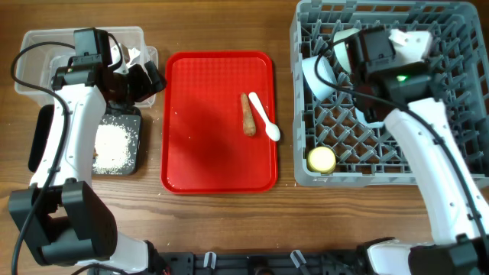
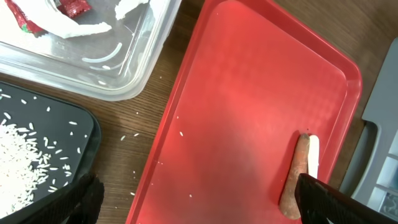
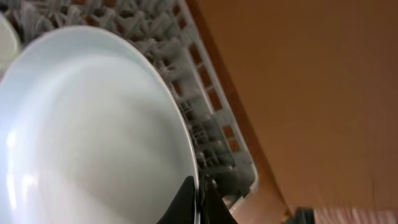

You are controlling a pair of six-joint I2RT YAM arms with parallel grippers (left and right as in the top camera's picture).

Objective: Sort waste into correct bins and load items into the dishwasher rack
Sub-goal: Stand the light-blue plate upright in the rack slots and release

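My right gripper should lower and move to the left in the overhead view and let go of the plate, because the empty rack slots are that way.
My left gripper (image 1: pixel 145 80) (image 2: pixel 205 208) is open and empty, over the left edge of the red tray (image 1: pixel 206 153) (image 2: pixel 249 93). The carrot-like stick (image 1: pixel 248 114) (image 2: pixel 295 177) and the white spoon (image 1: pixel 265 118) (image 2: pixel 314 155) lie side by side on that tray. The crumpled wrapper (image 2: pixel 68 9) lies in the clear tub (image 1: pixel 38 53) (image 2: pixel 124 74). White rice (image 1: pixel 114 145) (image 2: pixel 18 162) lies in the black tray (image 1: pixel 136 164) (image 2: pixel 87 124). My right gripper (image 1: pixel 345 65) (image 3: pixel 198 199) is shut on the rim of a light blue plate (image 1: pixel 319 76) (image 3: pixel 93 124) inside the grey rack (image 1: pixel 458 164) (image 3: pixel 205 118).
A yellow cup (image 1: pixel 322 159) stands in the rack's front left corner. A pale dish (image 1: pixel 344 36) sits behind the plate. A few rice grains (image 2: pixel 124 135) lie scattered on the wood table and on the red tray.
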